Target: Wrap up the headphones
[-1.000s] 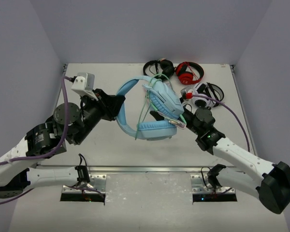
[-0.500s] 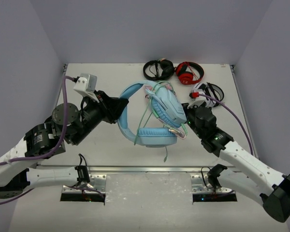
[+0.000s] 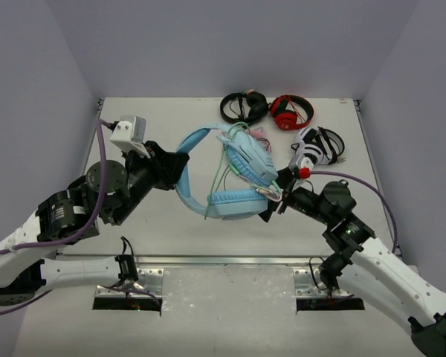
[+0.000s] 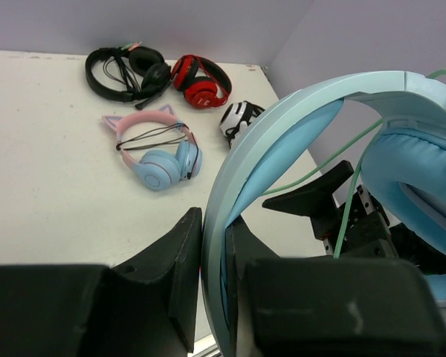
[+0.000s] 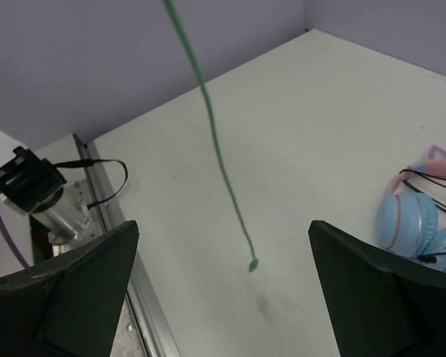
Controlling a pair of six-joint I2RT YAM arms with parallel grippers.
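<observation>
The cable's loose lower end [image 5: 248, 244] dangles below and ahead of the robot's right gripper and hangs clear of the headphones' cups, so the gripper will lower and advance onto it next.
The light blue headphones [image 3: 234, 178] hang in the air over the table's middle. My left gripper [image 3: 177, 162] is shut on their wide headband [image 4: 282, 126], with the jaws pressed on both sides of it [image 4: 214, 223]. The thin green cable [image 3: 217, 178] loops round the cups, and its loose end [image 5: 251, 263] dangles just above the table. My right gripper [image 3: 276, 199] is wide open and empty, just right of the lower cup. In the right wrist view the cable hangs between and ahead of its fingers [image 5: 223, 227], touching neither.
Pink-and-blue cat-ear headphones [image 4: 156, 149] lie on the table under the held pair. Black [image 3: 244, 106], red [image 3: 291, 111] and white-and-black headphones [image 3: 318, 145] lie along the back right. A metal rail [image 3: 223, 260] runs along the near edge.
My right arm has drawn back toward the near right, away from the cups, and its gripper is now open. The headphones have shifted slightly left in the left gripper.
</observation>
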